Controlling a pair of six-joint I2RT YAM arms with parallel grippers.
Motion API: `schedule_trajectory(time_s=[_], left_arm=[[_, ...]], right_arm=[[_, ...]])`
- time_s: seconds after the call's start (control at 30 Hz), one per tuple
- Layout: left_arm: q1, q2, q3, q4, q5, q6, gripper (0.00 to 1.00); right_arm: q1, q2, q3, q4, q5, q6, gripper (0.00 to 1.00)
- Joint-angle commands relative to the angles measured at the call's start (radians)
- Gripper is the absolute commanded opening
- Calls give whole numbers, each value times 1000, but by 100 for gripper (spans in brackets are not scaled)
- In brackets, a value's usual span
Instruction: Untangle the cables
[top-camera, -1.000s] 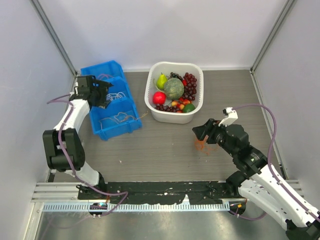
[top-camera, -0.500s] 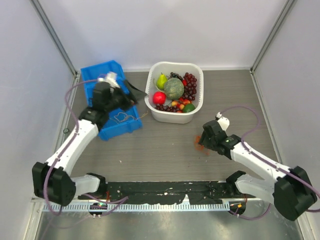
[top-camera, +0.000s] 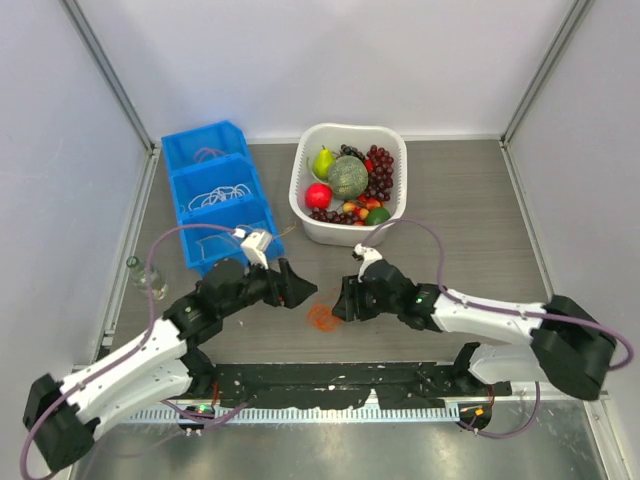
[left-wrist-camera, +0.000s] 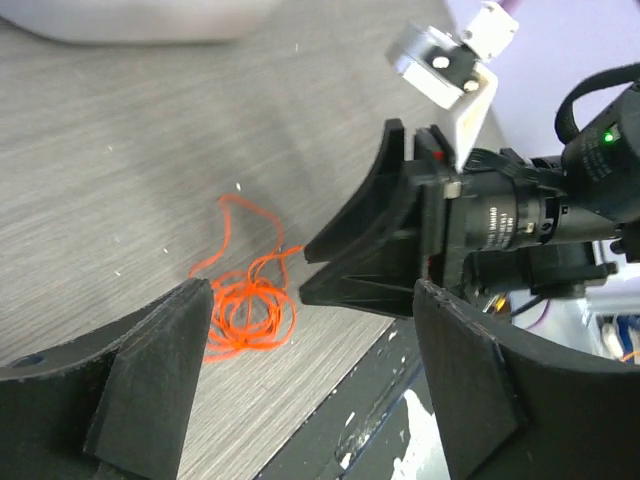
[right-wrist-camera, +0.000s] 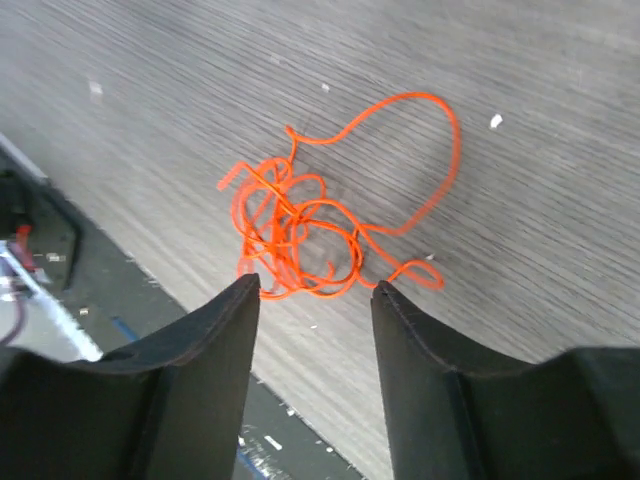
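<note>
The left gripper moves down onto the orange-red cable's far loop (top-camera: 319, 305) (left-wrist-camera: 238, 199) next, fingers on both sides of the piece of cable, since that loop sticks out from the crowded tangle.
A tangled orange-red cable (top-camera: 322, 317) lies loose on the grey table near the front edge. It also shows in the left wrist view (left-wrist-camera: 245, 305) and in the right wrist view (right-wrist-camera: 310, 235). My left gripper (top-camera: 297, 290) is open and empty just left of the tangle. My right gripper (top-camera: 340, 301) is open and empty just right of it, facing the left one; its fingertips (right-wrist-camera: 245, 295) hover at the tangle's near side. White cables (top-camera: 222, 193) lie in the blue bins.
A blue three-compartment bin (top-camera: 192, 149) stands at the back left. A white basket (top-camera: 398, 215) of fruit stands at the back centre. A small clear bottle (top-camera: 146, 281) stands at the left edge. The black base rail (top-camera: 330, 378) runs just in front of the tangle.
My left arm has swung from the blue bin down to the front centre. My right gripper has moved left, and the orange-red tangle now lies further left, between the two grippers.
</note>
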Motion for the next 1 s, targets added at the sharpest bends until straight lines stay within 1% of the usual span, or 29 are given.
schedule_trajectory(time_s=[0.0, 0.03, 0.1, 0.13, 0.17, 0.23, 0.27, 0.3, 0.37, 0.57, 0.63, 0.7, 0.8, 0.87, 0.93, 0.97], left_arm=[[-2, -162, -53, 98, -180, -42, 89], [-2, -154, -52, 75, -200, -49, 90], [-2, -92, -34, 43, -174, -50, 88], [-2, -41, -14, 43, -161, -48, 84], [-2, 38, 15, 5, -104, -48, 79], [-3, 140, 69, -55, -58, -46, 66], [-3, 198, 81, -68, -23, -48, 62], [-5, 255, 83, -56, 17, -50, 61], [-12, 329, 88, -48, 44, -57, 61], [-20, 421, 100, -40, -1, -33, 62], [-20, 445, 111, -22, -2, -27, 64], [-22, 487, 135, -7, 7, -23, 69], [-20, 560, 190, 3, 13, -17, 72], [-20, 608, 204, 33, 13, -16, 70], [-20, 659, 213, 76, 8, -16, 65], [-22, 689, 221, 82, 4, -16, 61]], right_arm=[[-11, -199, -25, 72, -15, 16, 57], [-14, -219, -22, 52, 0, 8, 59], [-28, -256, -18, -14, 57, -10, 67], [-42, -255, -19, -39, 57, -12, 67], [-78, -241, -22, -44, 57, -22, 68], [-133, -184, -27, -36, -5, -25, 65], [-141, -170, -28, -18, -62, -38, 63], [-143, -146, -31, -8, -80, -42, 61], [-141, -127, -51, 45, -117, -35, 61], [-137, -87, -110, 145, -166, -93, 61], [-128, -69, -119, 185, -173, -111, 59], [-114, -40, -127, 219, -167, -128, 59], [-76, 14, -114, 226, -124, -163, 56], [-54, 31, -108, 232, -76, -183, 55], [-39, 43, -104, 240, -38, -188, 53], [-33, 46, -99, 237, -19, -191, 53]])
